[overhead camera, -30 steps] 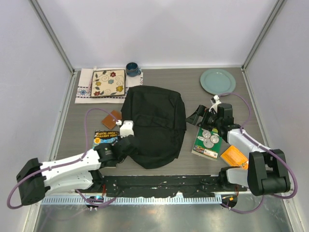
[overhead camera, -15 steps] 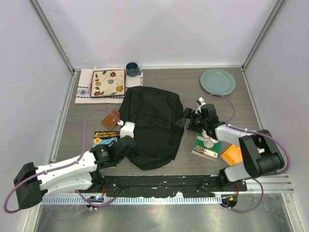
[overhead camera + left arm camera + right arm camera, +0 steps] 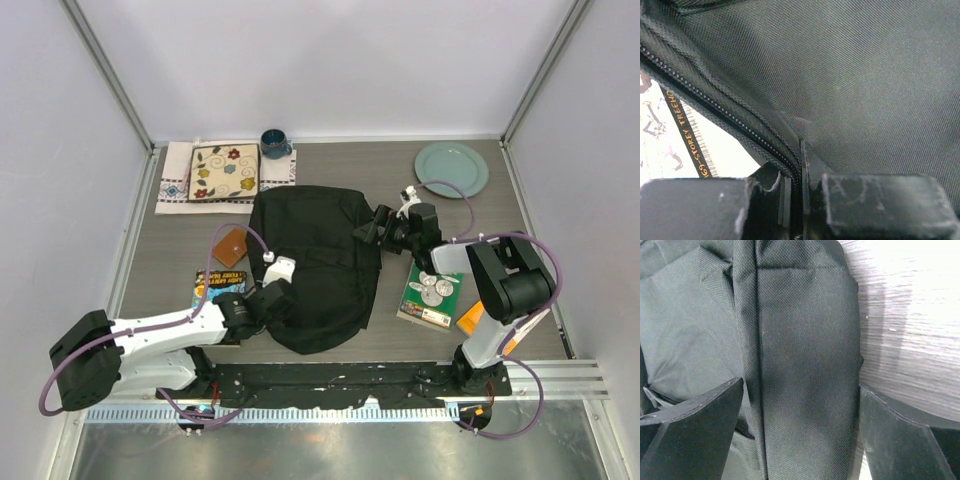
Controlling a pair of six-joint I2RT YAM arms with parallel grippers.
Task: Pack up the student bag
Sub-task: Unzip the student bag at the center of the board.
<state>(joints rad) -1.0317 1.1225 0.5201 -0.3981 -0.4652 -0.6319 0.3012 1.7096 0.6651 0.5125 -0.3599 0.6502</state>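
Observation:
I will keep my right gripper in place next and close its fingers inward on the black fabric panel, because the bag's side is already between its open fingers.
The student bag (image 3: 318, 262), a big black backpack, lies flat mid-table. At its lower left edge my left gripper (image 3: 278, 303) is shut on the bag. In the left wrist view that gripper (image 3: 800, 186) pinches the fabric right beside the zipper (image 3: 715, 100). Over at the bag's upper right edge, my right gripper (image 3: 372, 226) is open. In the right wrist view the right gripper (image 3: 800, 432) stands with its fingers wide either side of a black fabric panel (image 3: 805, 365) of the bag, without squeezing it.
A blue-and-black book (image 3: 218, 285) lies left of the bag and a brown square item (image 3: 231, 246) just above it. Right of the bag sit a green box (image 3: 430, 297) and an orange item (image 3: 470, 320). At the back are a teal plate (image 3: 451, 168), a blue mug (image 3: 275, 143) and a floral tile on a cloth (image 3: 224, 172).
My right arm has swung left from beside the green box to the bag's right edge, still open. My left arm has shifted right with the bag's edge in its grip.

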